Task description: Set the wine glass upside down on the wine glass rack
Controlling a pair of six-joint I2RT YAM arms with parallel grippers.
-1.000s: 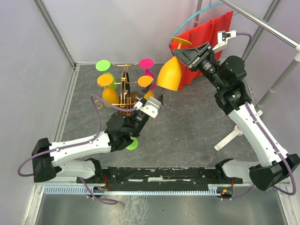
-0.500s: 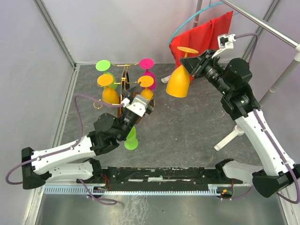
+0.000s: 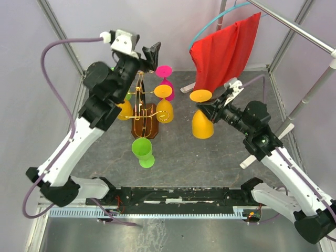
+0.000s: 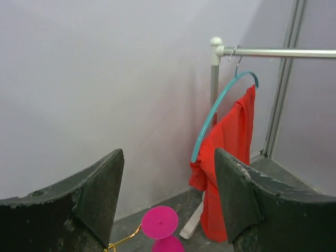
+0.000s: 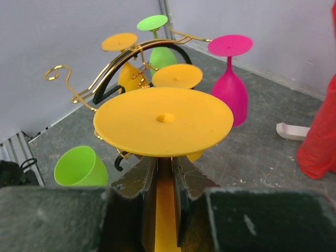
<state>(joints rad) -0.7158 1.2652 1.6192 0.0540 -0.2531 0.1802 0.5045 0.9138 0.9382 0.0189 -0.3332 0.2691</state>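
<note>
The robot's right hand will carry the stem of the yellow wine glass to the left in the top view, into the rack's empty near wire curl, and let it go there.
My right gripper [image 3: 202, 108] is shut on the stem of a yellow wine glass [image 3: 202, 126] and holds it upside down, foot up, to the right of the rack. In the right wrist view its fingers [image 5: 142, 178] clamp the stem just under the yellow foot [image 5: 164, 121]. The wine glass rack [image 3: 144, 118] has a brown base and gold wire arms [image 5: 89, 86]. Pink [image 3: 166, 79] and yellow [image 3: 165, 107] glasses hang on it. My left gripper [image 3: 151, 52] is open and empty, raised high above the rack's back, and it faces the rear wall [image 4: 168, 157].
A green glass [image 3: 142, 149] sits on the table in front of the rack. A red cloth [image 3: 226, 50] hangs on a teal hanger from a metal rail [image 3: 294, 26] at the back right. The rail's white foot [image 3: 257, 155] is at the right.
My left arm rose from low in front of the rack to high above its back. My right gripper carried the yellow glass down and toward the front, right of the rack.
</note>
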